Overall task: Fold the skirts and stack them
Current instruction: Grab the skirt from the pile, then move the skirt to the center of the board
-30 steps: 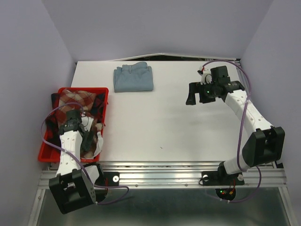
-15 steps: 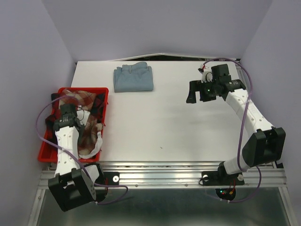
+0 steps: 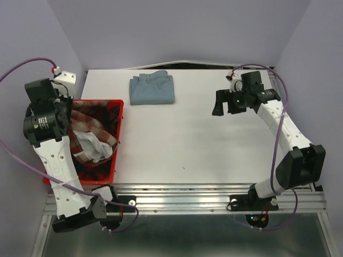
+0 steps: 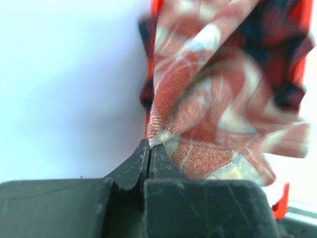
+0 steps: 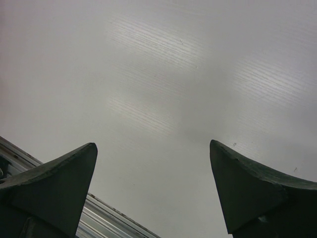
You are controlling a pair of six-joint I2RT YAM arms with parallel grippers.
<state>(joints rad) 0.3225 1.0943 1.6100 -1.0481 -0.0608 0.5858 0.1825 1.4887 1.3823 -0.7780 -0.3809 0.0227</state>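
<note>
The table's bare middle lies below my left gripper and to its right in the top view, so the gripper swings past the tray [image 3: 99,101] and down to release next.
My left gripper [image 4: 149,144] is shut on an edge of the brick-red and cream check skirt [image 4: 198,124]. It holds this skirt [image 3: 91,131] up above the red tray [image 3: 99,101], and the cloth hangs bunched from the gripper [image 3: 67,115]. Under it in the tray lies the red and navy plaid skirt [image 3: 110,115], also seen in the left wrist view [image 4: 282,49]. The light blue skirt [image 3: 153,88] lies folded at the table's back, left of centre. Over the table's right side my right gripper [image 3: 221,104] hovers open and empty [image 5: 153,148].
The red tray [image 4: 280,203] sits at the table's left edge, close to the left wall. The white table [image 3: 182,139] runs between the tray and the right arm. A metal rail [image 5: 104,218] borders the table near the right gripper.
My left gripper shut on the check skirt down in the tray, then rose up and back, pulling the skirt out of the pile. The right arm has barely moved.
</note>
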